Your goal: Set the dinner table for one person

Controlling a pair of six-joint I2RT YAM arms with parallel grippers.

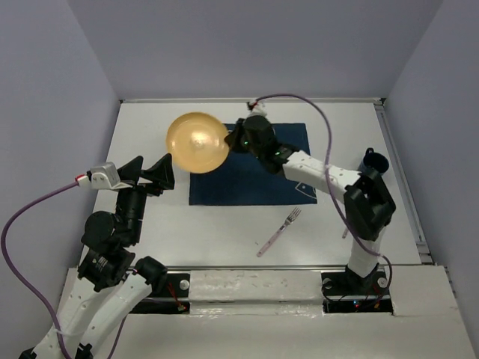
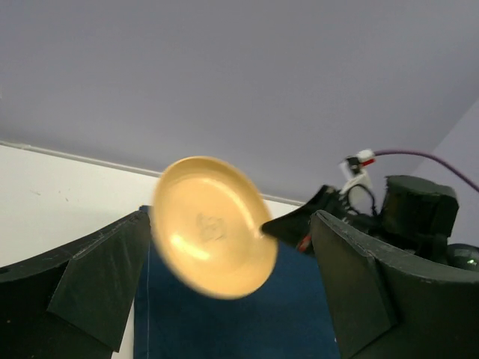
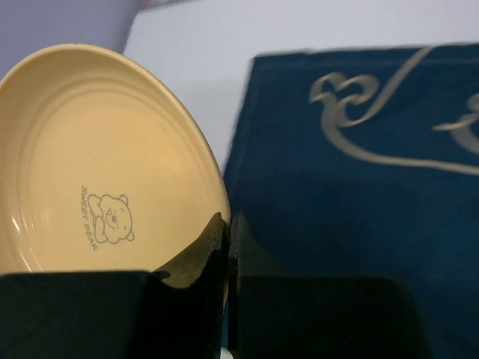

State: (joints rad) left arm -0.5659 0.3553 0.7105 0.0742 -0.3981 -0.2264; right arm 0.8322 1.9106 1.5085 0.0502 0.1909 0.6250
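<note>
The robot's right gripper will move to its right in the top view, toward the placemat's middle (image 1: 245, 167) (image 3: 404, 232) below, and lower the overhanging plate to release it.
My right gripper (image 1: 232, 139) is shut on the rim of a yellow plate (image 1: 197, 142) and holds it tilted in the air over the left edge of the navy placemat (image 1: 254, 176) on the white dinner table (image 1: 224, 224). In the right wrist view the plate (image 3: 97, 164) shows a bear drawing and my gripper (image 3: 228, 224) pinches its edge. My left gripper (image 1: 150, 173) is open and empty, left of the mat, facing the plate (image 2: 213, 226). A pink-handled fork (image 1: 278, 232) lies on the table in front of the mat.
A dark blue cup (image 1: 373, 160) stands at the right side of the table, partly behind my right arm. Pale lavender walls surround the table. A metal rail runs along the near edge by the arm bases.
</note>
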